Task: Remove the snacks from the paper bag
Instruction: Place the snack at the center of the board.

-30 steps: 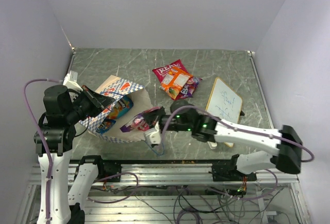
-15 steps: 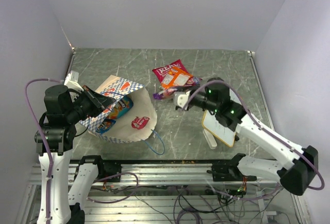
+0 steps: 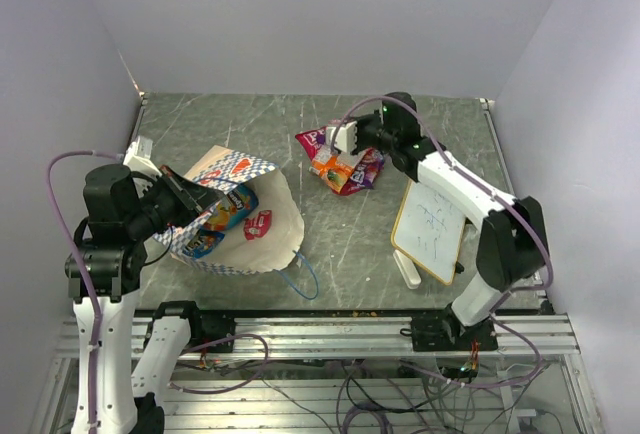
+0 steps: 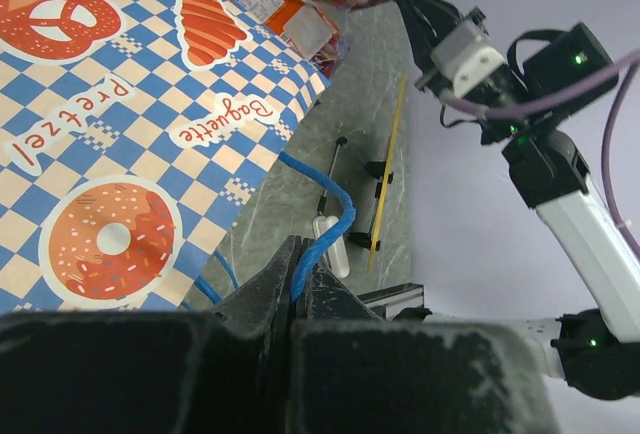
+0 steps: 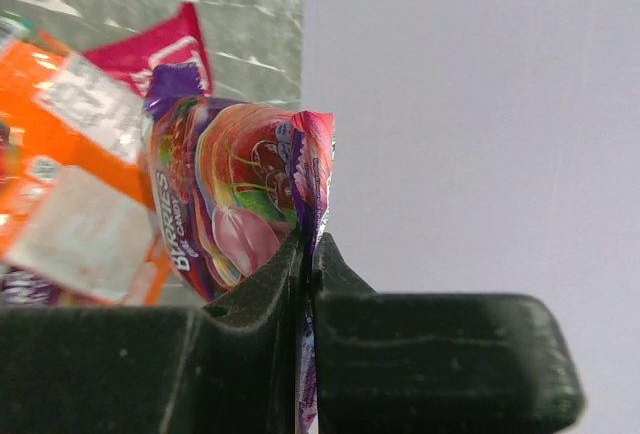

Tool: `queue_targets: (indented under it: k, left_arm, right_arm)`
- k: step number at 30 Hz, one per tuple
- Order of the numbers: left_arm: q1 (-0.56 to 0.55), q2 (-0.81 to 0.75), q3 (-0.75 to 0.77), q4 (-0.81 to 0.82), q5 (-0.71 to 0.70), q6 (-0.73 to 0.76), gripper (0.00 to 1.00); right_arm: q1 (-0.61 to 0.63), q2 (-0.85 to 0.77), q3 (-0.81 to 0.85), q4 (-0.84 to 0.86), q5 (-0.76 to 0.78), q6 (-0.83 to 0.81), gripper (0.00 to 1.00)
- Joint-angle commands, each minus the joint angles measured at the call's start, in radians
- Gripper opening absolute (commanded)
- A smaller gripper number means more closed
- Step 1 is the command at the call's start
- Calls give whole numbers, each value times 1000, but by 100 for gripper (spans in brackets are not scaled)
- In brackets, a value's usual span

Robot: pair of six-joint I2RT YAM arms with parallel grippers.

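The purple packet [image 5: 240, 204] needs to come down next, and my right gripper should draw it back onto the piled packets.
The checkered paper bag [image 3: 225, 166] lies on its side at the left, its cream mouth facing right. A blue-green packet [image 3: 228, 209] and a small red packet [image 3: 258, 224] lie inside. My left gripper [image 3: 183, 194] is shut on the bag's blue string handle [image 4: 335, 209], holding the bag [image 4: 100, 134] open. My right gripper [image 3: 335, 137] is shut on a purple packet [image 5: 240, 204] and holds it above the pile at the far middle: the red bag [image 3: 308, 140], an orange packet [image 3: 335, 169] and another purple one [image 3: 370, 166].
A wood-framed whiteboard [image 3: 432, 219] lies at the right with a white eraser [image 3: 408, 272] by its near corner. The bag's other blue handle [image 3: 305, 279] trails on the table near the front edge. Walls stand close on three sides.
My right gripper carried the purple packet from the bag's mouth across to above the far snack pile. The small red packet now shows inside the bag. The left arm has not moved.
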Motion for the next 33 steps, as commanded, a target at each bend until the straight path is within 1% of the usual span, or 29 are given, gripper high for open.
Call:
queue_targets:
  k: [1,5,10,13,17,20,22,25,30,33]
  left_arm:
    - [-1,-4,43,-5,19,0,7]
    - [-1,5,59,-18,14,2,7]
    - [0,19,72,-38,9,14,7]
    - [-1,21,69,-29,8,7,7]
    - [-1,18,53,-15,9,-3,7]
    - [-1,21,43,-1,15,-8,7]
    - [-1,24,43,7,16,-9,7]
    - [-1,28,45,9,14,-7,7]
    - [-1,26,42,18,14,-14,7]
    - [-1,23,37,23,15,-20,7]
  right_arm:
    - [-32,100,124,48,-2,-133,0]
    - [-44,186,171,52,-13,-157,0]
    - [-45,218,161,59,-30,-169,0]
    - [-43,196,103,66,-30,-178,0]
    - [-41,133,-27,122,-32,-197,0]
    - [-38,101,-110,161,-28,-181,0]
    - [-38,88,-158,185,-27,-163,2]
    - [-38,74,-234,221,-39,-137,6]
    - [-37,56,-329,236,-96,-95,14]
    - [-25,44,-367,256,-91,-60,19]
